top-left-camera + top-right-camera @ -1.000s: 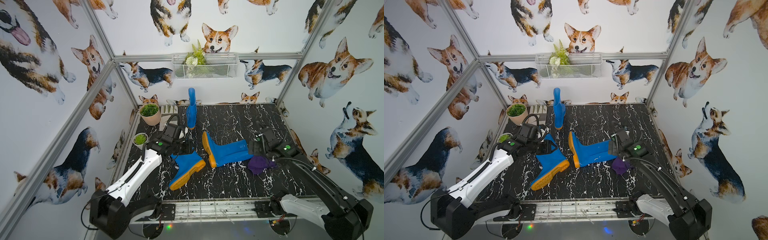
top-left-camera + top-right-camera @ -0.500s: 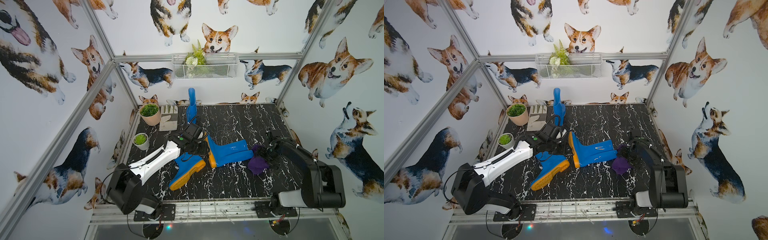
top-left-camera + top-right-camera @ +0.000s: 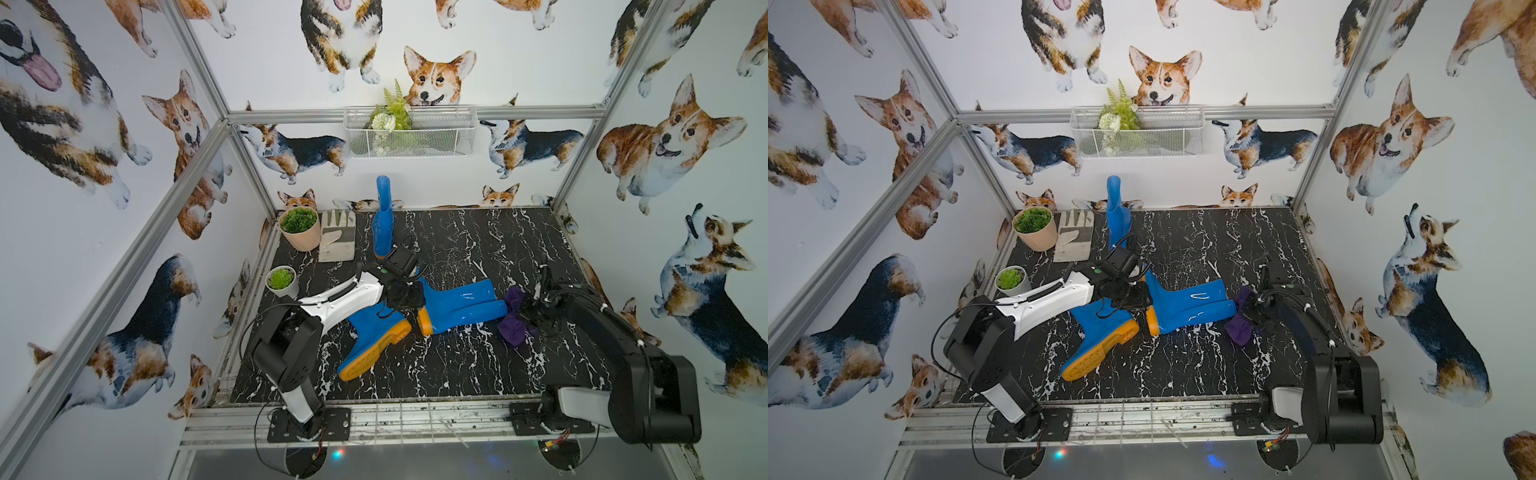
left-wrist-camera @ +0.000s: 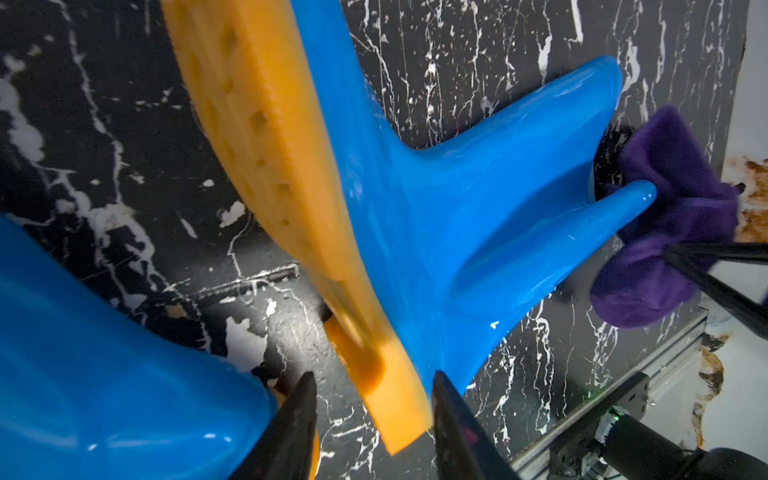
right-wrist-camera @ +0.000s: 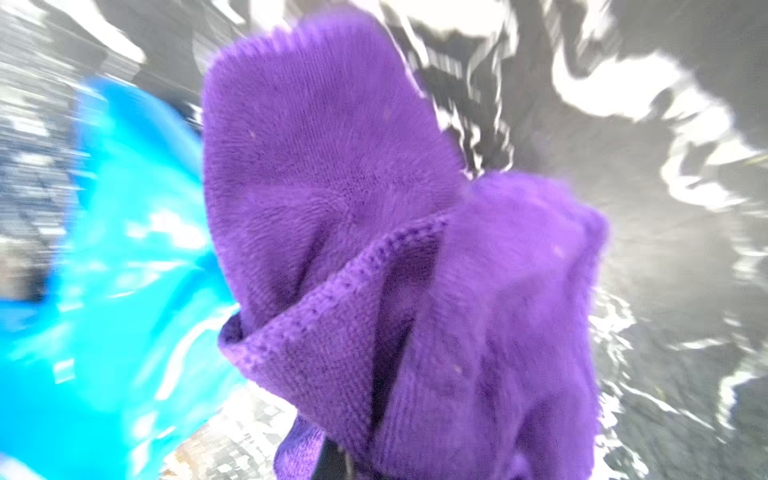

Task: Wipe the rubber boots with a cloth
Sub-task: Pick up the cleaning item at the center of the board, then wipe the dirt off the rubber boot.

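Observation:
I should next wipe up and along the boot's body toward the middle boot's ankle with my right gripper before releasing the cloth, as it only touches the top of the boot's body.
Three blue rubber boots with orange soles show in both top views. One stands upright at the back. One lies on its side mid-table, and one lies front-left on its side, sole facing the front right. My left gripper is open, its fingers astride the middle boot's orange heel, with a gap on one side. The purple cloth is bunched against that boot's shaft top. My right gripper is shut on the cloth, which hides its fingers in the right wrist view.
A pale work glove lies at the back left beside a large potted plant. A small potted plant stands near the left edge. A wire basket hangs on the back wall. An aluminium rail runs along the front.
My right gripper has shut on the cloth and holds it bunched at the middle boot's shaft top. My left gripper has moved right, onto that boot's heel.

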